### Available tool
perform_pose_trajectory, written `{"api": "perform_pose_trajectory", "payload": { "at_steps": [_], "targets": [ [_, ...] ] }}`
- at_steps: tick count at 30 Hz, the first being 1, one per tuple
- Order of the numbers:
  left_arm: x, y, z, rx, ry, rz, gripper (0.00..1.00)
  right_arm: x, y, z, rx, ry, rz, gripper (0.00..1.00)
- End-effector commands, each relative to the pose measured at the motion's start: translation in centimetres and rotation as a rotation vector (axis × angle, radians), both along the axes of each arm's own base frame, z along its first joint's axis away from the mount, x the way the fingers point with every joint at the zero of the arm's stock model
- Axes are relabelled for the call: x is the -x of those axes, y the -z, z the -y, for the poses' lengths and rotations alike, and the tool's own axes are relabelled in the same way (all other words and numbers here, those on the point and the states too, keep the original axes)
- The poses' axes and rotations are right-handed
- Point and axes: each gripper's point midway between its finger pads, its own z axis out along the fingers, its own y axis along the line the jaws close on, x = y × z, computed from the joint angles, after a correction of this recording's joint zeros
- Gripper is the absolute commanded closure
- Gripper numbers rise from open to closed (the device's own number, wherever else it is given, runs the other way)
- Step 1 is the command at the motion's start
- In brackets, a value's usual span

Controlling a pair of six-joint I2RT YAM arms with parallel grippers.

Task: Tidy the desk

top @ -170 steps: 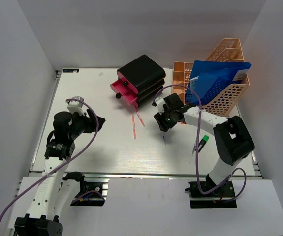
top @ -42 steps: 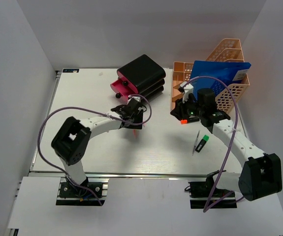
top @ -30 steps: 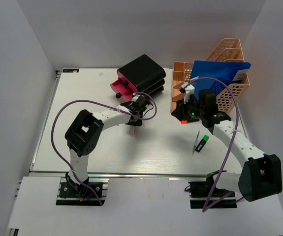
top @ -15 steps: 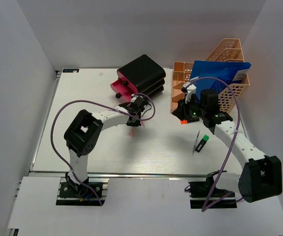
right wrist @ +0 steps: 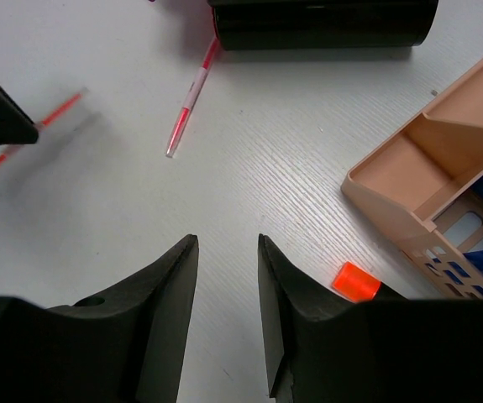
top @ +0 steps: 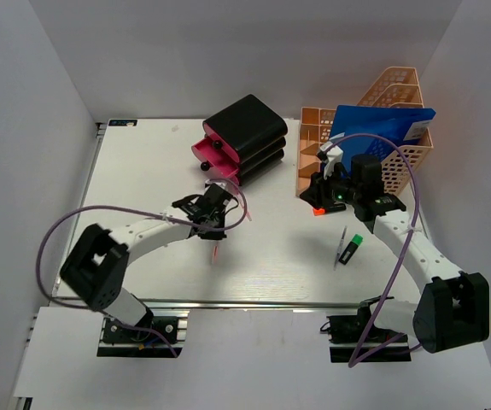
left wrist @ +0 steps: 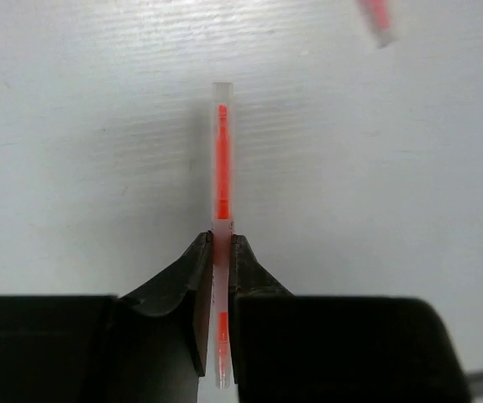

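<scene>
The open pink drawer (top: 220, 161) lies outward of the left gripper, so next the left gripper should rise outward and turn to bring the pen over that drawer, then release it.
My left gripper (left wrist: 221, 239) is shut on a thin clear pen with a red core (left wrist: 222, 159), which sticks out past the fingertips above the white desk (top: 143, 171). From above, that gripper (top: 213, 227) hangs near the desk's middle, with the pen (top: 217, 253) pointing toward the front. A second red pen (right wrist: 189, 101) lies below the black-and-pink drawer box (top: 245, 137). My right gripper (right wrist: 228, 239) is open and holds nothing. It hovers beside the peach mesh rack (top: 382, 162). A small orange cap (right wrist: 356, 281) lies by its right finger.
A blue folder (top: 373, 141) stands in the rack. A green-and-black marker (top: 355, 244) and a thin dark pen (top: 341, 248) lie on the desk at the right, near the right arm. The silver front rail (top: 245, 301) runs along the near edge.
The left gripper closed on the red pen, then drew back toward the front left with it. The right gripper has risen and stays open.
</scene>
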Motion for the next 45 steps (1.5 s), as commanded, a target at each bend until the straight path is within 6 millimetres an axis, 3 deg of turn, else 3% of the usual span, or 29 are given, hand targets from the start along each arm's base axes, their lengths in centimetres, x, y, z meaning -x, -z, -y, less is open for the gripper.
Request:
{"api": "perform_pose_trajectory", "payload": {
  "at_steps": [1,6,9,11,20,21,22,24,25,26,27,29,36,45],
  "targets": [
    [-0.4,-6.8,1.3,0.123,0.013,0.108,1.0,0.1,-1.2,0.0,-0.019,-0.019,0.056,0.6],
    [-2.3,-14.4,1.1,0.261,-0.078,0.297,1.0,0.0,-1.1,0.1,-0.018,-0.018,0.054,0.6],
    [-4.6,-16.9,0.2,0.305,-0.188,0.378,1.0,0.0,-1.2,0.1,-0.02,-0.016,0.056,0.6],
    [-5.9,-17.5,-0.1,0.329,-0.244,0.396,1.0,0.1,-1.3,0.1,-0.021,-0.017,0.057,0.6],
    [-15.4,-20.4,-0.6,0.673,-0.628,0.438,1.0,0.2,-1.8,0.5,-0.033,-0.013,0.066,0.6],
    [-16.5,-19.6,-0.5,0.678,-0.657,0.423,1.0,0.2,-1.8,0.4,-0.033,-0.016,0.065,0.6],
    [-17.5,-20.6,-0.3,0.719,-0.675,0.444,1.0,0.1,-1.9,0.5,-0.034,-0.013,0.07,0.6],
    [-19.0,-20.0,-0.2,0.766,-0.72,0.434,1.0,0.2,-2.0,0.6,-0.036,-0.014,0.073,0.6],
    [-20.0,-20.9,-0.4,0.797,-0.733,0.453,1.0,0.2,-2.0,0.7,-0.036,-0.011,0.072,0.59],
    [-20.8,-21.0,-0.6,0.798,-0.751,0.456,1.0,0.2,-2.1,0.6,-0.038,-0.015,0.075,0.6],
    [-21.6,-19.6,-0.4,0.77,-0.772,0.433,1.0,0.2,-2.0,0.6,-0.037,-0.017,0.074,0.6],
    [-23.0,-20.3,-0.7,0.753,-0.797,0.44,1.0,0.2,-2.2,0.7,-0.038,-0.014,0.077,0.6],
    [-24.2,-18.2,-1.9,0.698,-0.874,0.446,1.0,0.1,-2.2,1.0,-0.04,-0.011,0.082,0.59],
    [-23.0,-16.5,-2.9,0.705,-0.871,0.432,1.0,0.1,-1.8,1.0,-0.038,-0.013,0.07,0.59]
  ]
}}
